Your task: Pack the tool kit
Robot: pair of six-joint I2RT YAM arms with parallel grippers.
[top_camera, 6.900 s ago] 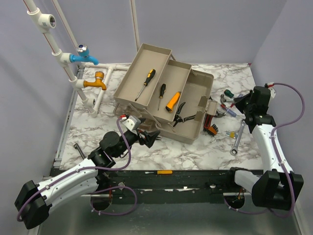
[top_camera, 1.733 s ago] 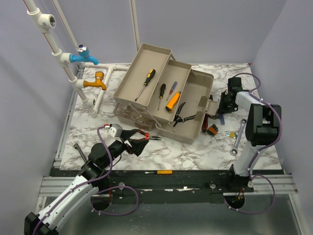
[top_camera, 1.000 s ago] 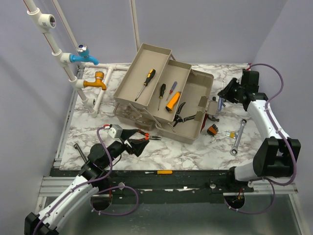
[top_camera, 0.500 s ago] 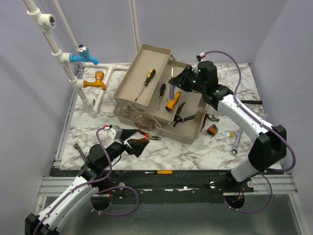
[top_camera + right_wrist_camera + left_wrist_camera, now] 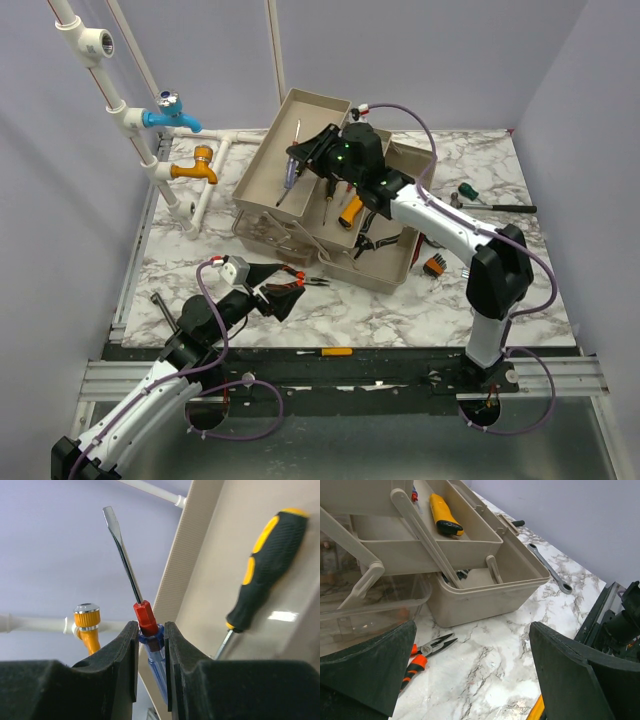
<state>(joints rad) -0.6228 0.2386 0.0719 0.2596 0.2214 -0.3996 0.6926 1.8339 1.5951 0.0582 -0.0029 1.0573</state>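
I will move my right gripper left in the top view to the top tray's bare bottom by the tray's side [image 5: 263, 171] [image 5: 193, 596], away from the other screwdriver, and let go.
The beige toolbox [image 5: 392, 215] stands open mid-table with its trays [image 5: 262, 168] folded out. My right gripper [image 5: 303, 158] hangs over the top tray, shut on a blue-handled screwdriver with a red collar [image 5: 150, 626], blade pointing up. A black-and-yellow screwdriver [image 5: 260, 575] lies in that tray. My left gripper [image 5: 284, 298] is open and empty, low over the table in front of the box. Orange-handled pliers [image 5: 422, 655] lie on the marble by its left finger [image 5: 365, 670]. The middle tray holds a yellow-handled tool [image 5: 445, 520].
White pipes with a blue tap [image 5: 170, 115] and an orange tap [image 5: 195, 165] stand at the back left. A green-handled screwdriver [image 5: 468, 190] and a hex-key set [image 5: 433, 265] lie right of the box. A wrench [image 5: 547, 567] lies beyond it. A yellow screwdriver [image 5: 335, 352] rests on the front rail.
My right arm has swung left with the blue screwdriver, from over the middle tray to over the top tray. The left arm has stayed still.
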